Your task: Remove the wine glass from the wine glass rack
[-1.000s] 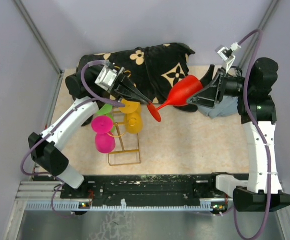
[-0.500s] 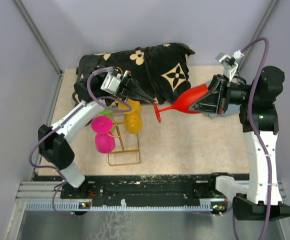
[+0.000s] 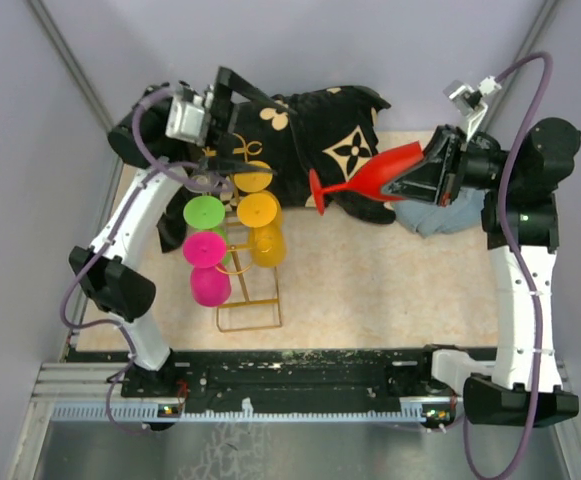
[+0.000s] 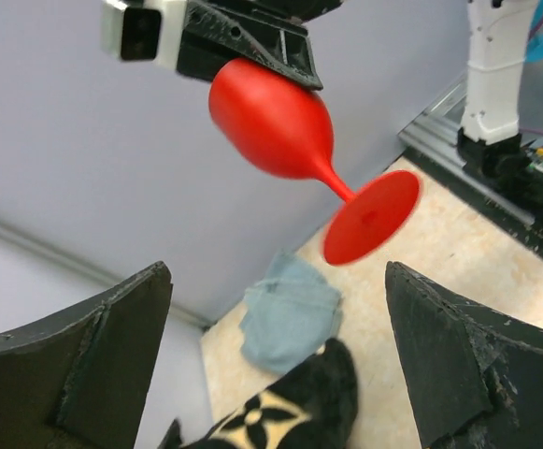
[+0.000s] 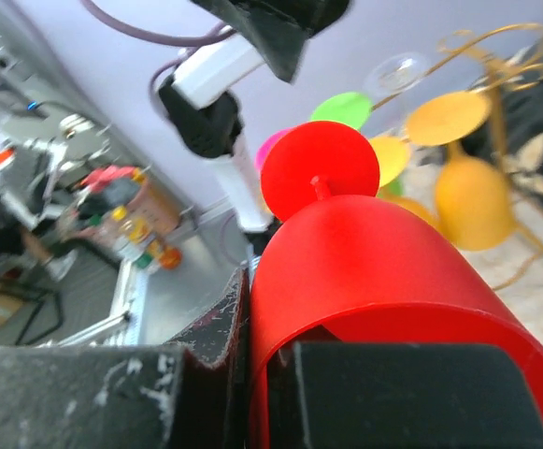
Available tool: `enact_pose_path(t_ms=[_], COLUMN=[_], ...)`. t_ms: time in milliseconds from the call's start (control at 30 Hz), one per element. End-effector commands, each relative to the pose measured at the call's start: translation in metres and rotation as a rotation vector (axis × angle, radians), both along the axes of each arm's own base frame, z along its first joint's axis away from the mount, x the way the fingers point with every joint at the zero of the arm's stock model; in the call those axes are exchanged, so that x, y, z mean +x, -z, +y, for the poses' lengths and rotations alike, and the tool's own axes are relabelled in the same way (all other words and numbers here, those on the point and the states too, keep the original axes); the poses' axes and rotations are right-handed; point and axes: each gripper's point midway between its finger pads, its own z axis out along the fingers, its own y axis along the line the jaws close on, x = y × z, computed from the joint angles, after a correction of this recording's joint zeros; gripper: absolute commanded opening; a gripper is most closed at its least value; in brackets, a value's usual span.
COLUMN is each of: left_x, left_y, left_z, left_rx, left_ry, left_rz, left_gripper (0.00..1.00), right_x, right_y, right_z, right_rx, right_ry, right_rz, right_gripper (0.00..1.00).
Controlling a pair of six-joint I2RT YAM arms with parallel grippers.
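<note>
The red wine glass [image 3: 370,180] hangs sideways. Next, my right gripper tilts downward and brings the glass's foot down onto the bare tabletop beside the blue rag to release it.
The red wine glass [image 3: 370,180] hangs in the air on its side, off the gold wine glass rack [image 3: 248,300], with its foot pointing left. My right gripper [image 3: 425,178] is shut on the rim of its bowl [image 5: 383,271], one finger inside and one outside. The left wrist view shows the same glass [image 4: 276,122] held up ahead. My left gripper [image 3: 238,110] is raised at the back left over the black cloth, and it is open [image 4: 278,281] with nothing between its fingers. The rack [image 5: 495,56] stands beyond the glass's foot.
Yellow glasses [image 3: 258,208], a green one [image 3: 204,212] and a magenta one [image 3: 208,270] hang on the rack. A black floral cloth [image 3: 300,130] lies along the back wall. A blue rag [image 3: 440,215] lies under the right gripper. Walls close in on both sides.
My right gripper shut on the bowl and carried the red glass right and up. My left gripper let go of the foot, opened and drew back to the back left.
</note>
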Motion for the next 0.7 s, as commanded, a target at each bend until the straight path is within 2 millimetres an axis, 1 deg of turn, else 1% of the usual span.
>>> enact_pose_path(t_ms=[0,67,100,133,167,200,233,267,300,333,367,433,567,667], left_x=[0.046,0.081,0.102,0.123,0.140,0.158,0.169,0.181,0.192,0.197,0.198,0.203,0.200,0.198], left_y=[-0.031,-0.057,-0.068,-0.072,-0.075,-0.075,-0.074,-0.071,-0.063,-0.058,-0.052,-0.034,-0.002,0.017], left_z=[0.033,0.054,0.065,0.078,0.092,0.107,0.123,0.138,0.155,0.170,0.183,0.203,0.215,0.222], left_rx=[0.040,-0.030,-0.071,-0.095,-0.126,-0.160,-0.184,-0.216,-0.233,-0.253,-0.267,-0.250,-0.181,-0.144], left_ry=[-0.135,-0.255,-0.329,-0.412,-0.494,-0.575,-0.645,-0.723,-0.796,-0.855,-0.913,-1.003,-1.114,-1.190], left_rz=[0.039,0.107,0.146,0.216,0.284,0.361,0.424,0.490,0.566,0.608,0.638,0.695,0.800,0.840], left_gripper=[1.00,1.00,0.99,0.97,0.95,0.94,0.95,0.94,0.94,0.94,0.93,0.91,0.90,0.89], right_x=[0.049,0.098,0.119,0.135,0.148,0.156,0.161,0.162,0.161,0.160,0.157,0.152,0.142,0.136], right_y=[-0.034,-0.022,-0.011,-0.007,0.009,0.023,0.037,0.052,0.063,0.077,0.090,0.116,0.164,0.193], right_z=[-0.025,-0.058,-0.077,-0.098,-0.120,-0.139,-0.157,-0.175,-0.186,-0.198,-0.204,-0.211,-0.216,-0.208], right_rx=[0.035,-0.005,-0.061,-0.134,-0.230,-0.308,-0.376,-0.439,-0.483,-0.524,-0.551,-0.592,-0.668,-0.739], right_ry=[0.294,0.579,0.724,0.865,0.985,1.076,1.167,1.255,1.306,1.361,1.390,1.425,1.437,1.411], right_rz=[-0.114,-0.055,-0.022,-0.016,0.013,0.056,0.094,0.138,0.165,0.202,0.235,0.293,0.392,0.438], right_gripper=[0.00,0.00,0.00,0.00,0.00,0.00,0.00,0.00,0.00,0.00,0.00,0.00,0.00,0.00])
